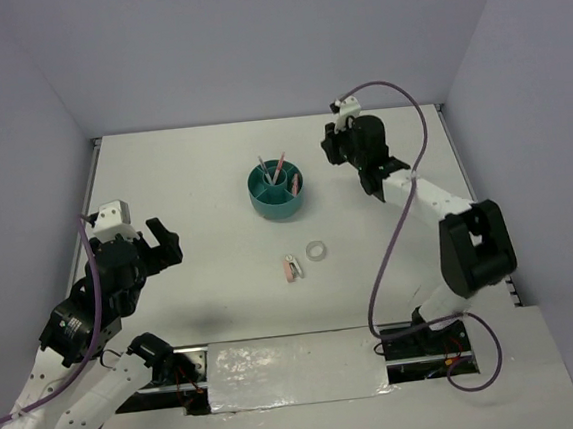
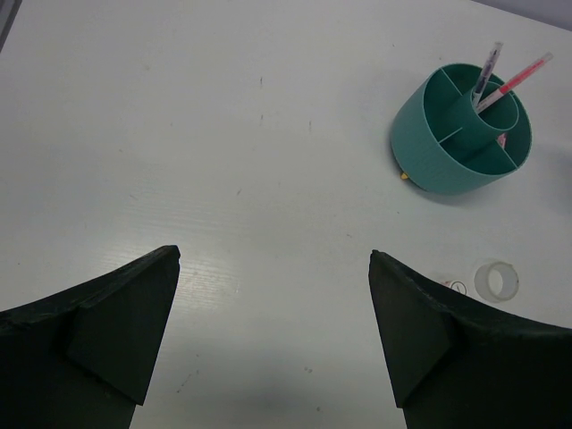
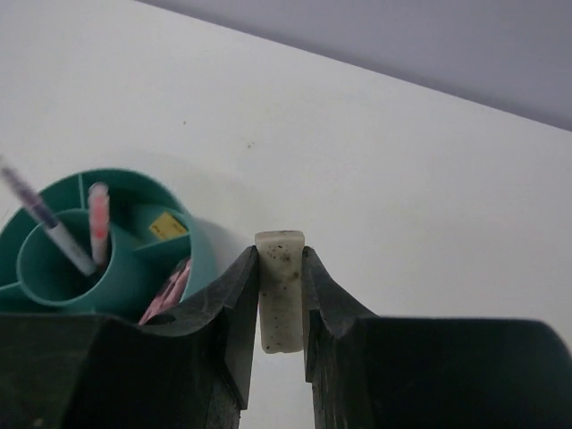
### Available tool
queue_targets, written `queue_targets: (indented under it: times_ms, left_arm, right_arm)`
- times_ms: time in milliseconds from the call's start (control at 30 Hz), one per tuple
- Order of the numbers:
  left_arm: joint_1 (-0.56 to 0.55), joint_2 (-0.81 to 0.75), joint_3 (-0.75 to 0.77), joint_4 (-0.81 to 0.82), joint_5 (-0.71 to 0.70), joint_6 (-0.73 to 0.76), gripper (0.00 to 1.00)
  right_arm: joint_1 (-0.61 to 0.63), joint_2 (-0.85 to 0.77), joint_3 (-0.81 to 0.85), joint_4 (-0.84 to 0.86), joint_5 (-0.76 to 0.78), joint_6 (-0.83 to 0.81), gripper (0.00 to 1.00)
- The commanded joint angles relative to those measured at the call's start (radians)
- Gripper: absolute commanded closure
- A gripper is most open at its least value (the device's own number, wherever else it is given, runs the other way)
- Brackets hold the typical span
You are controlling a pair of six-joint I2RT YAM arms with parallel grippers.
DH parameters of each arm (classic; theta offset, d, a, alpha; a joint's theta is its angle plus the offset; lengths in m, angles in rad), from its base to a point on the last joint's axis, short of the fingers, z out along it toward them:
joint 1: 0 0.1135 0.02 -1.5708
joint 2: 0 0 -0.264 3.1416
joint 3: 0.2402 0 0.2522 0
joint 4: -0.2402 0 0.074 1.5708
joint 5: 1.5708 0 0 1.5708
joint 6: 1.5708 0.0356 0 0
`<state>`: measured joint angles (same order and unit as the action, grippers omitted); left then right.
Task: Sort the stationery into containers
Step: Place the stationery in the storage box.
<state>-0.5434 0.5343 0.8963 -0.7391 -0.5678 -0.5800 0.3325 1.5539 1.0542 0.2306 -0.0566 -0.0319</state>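
Note:
My right gripper needs to turn and swing across to the organiser [image 1: 275, 191] first, to lower the block into the small yellow piece's section of the organiser, which has open room.
The teal organiser [image 1: 275, 191] stands at mid-table with a grey pen [image 2: 487, 71] and a pink pen [image 2: 523, 76] upright in its central cup. Pink items [image 3: 166, 290] and a small yellow piece [image 3: 167, 225] lie in its outer compartments. A clear tape ring [image 1: 316, 250] and a pink-white clip [image 1: 291, 267] lie on the table in front of it. My right gripper [image 3: 280, 255] is shut on a pale off-white speckled block [image 3: 280, 304], just right of the organiser [image 3: 107, 241] and above the table. My left gripper [image 2: 275, 255] is open and empty, far left of the organiser [image 2: 460, 130].
The white table [image 1: 193, 172] is walled by grey panels at the back and sides. A purple cable [image 1: 406, 204] loops along the right arm. The tape ring also shows in the left wrist view [image 2: 496, 281], next to my right finger. A tiny yellow bit [image 2: 404, 176] lies at the organiser's base.

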Motion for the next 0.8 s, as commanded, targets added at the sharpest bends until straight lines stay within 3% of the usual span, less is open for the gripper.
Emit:
queue_targets:
  times_ms: [0, 167, 367, 767]
  left_arm:
    - [0.007, 0.006, 0.001, 0.032, -0.01, 0.008, 0.01]
    - [0.007, 0.004, 0.0, 0.03, -0.018, 0.005, 0.01]
    - [0.007, 0.016, 0.003, 0.032, -0.012, 0.009, 0.01]
    - [0.007, 0.012, 0.0, 0.035, -0.006, 0.011, 0.01]
  right_arm:
    - [-0.019, 0.115, 0.215, -0.014, -0.093, -0.008, 0.94]
    - [-0.042, 0.305, 0.423, -0.079, -0.3, 0.024, 0.92]
    - [-0.055, 0.477, 0.608, -0.119, -0.672, 0.096, 0.9]
    - [-0.046, 0.537, 0.55, -0.051, -0.767, 0.162, 0.88]
